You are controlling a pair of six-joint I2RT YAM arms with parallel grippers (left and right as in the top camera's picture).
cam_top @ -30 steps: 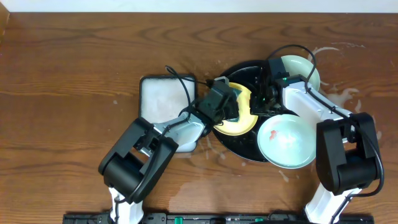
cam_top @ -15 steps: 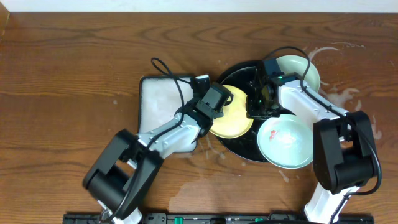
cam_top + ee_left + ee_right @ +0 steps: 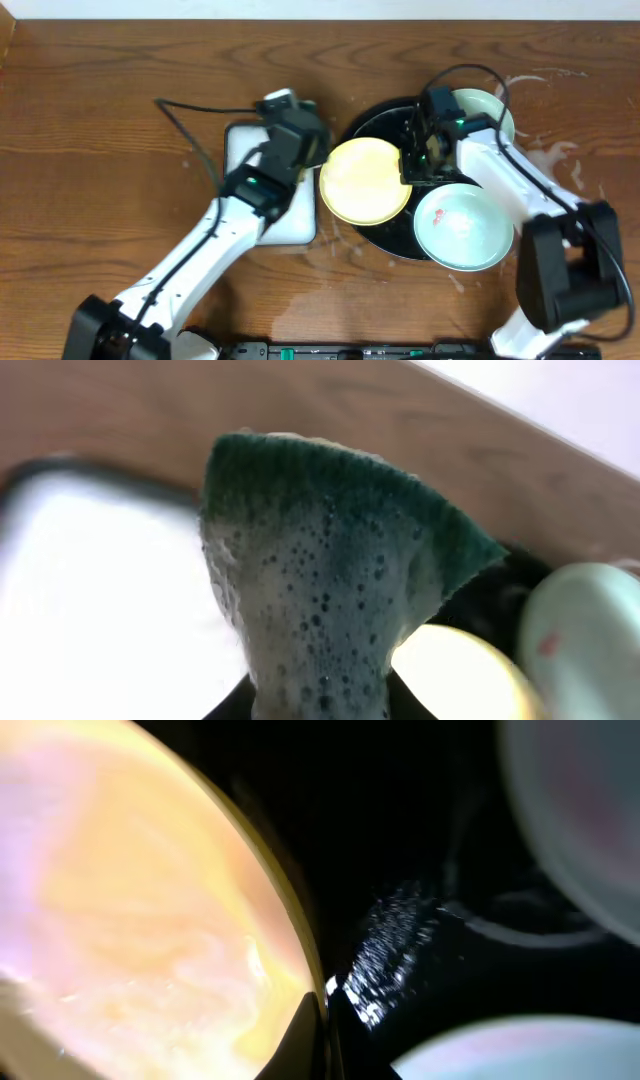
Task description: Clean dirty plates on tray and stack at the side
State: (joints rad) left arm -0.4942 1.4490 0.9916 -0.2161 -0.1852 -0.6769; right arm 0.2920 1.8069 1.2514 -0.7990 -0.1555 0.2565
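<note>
My left gripper brings the sponge down onto the white foam tray's side away (image 3: 242,153) (image 3: 90,585) from the black tray next. The white foam tray's surface is open there.
The pale yellow plate (image 3: 365,180) (image 3: 130,910) lies on the left part of the black tray (image 3: 385,118) (image 3: 400,840). My right gripper (image 3: 412,170) (image 3: 325,1035) is shut on this plate's right rim. A mint plate (image 3: 462,225) with red smears sits at the tray's front right. Another mint plate (image 3: 488,112) is at the back right. My left gripper (image 3: 298,128) (image 3: 315,705) is shut on a soapy green sponge (image 3: 320,580), over the back edge of the white foam tray (image 3: 262,185).
The white foam tray (image 3: 80,580) lies just left of the black tray. Wet, soapy smears cover the wooden table (image 3: 545,155) to the right of and in front of the black tray. Both arms' cables loop above the trays.
My left arm has drawn back from the yellow plate to the left, carrying the sponge over the white tray. The yellow plate now shows whole. My right gripper keeps its hold on the rim.
</note>
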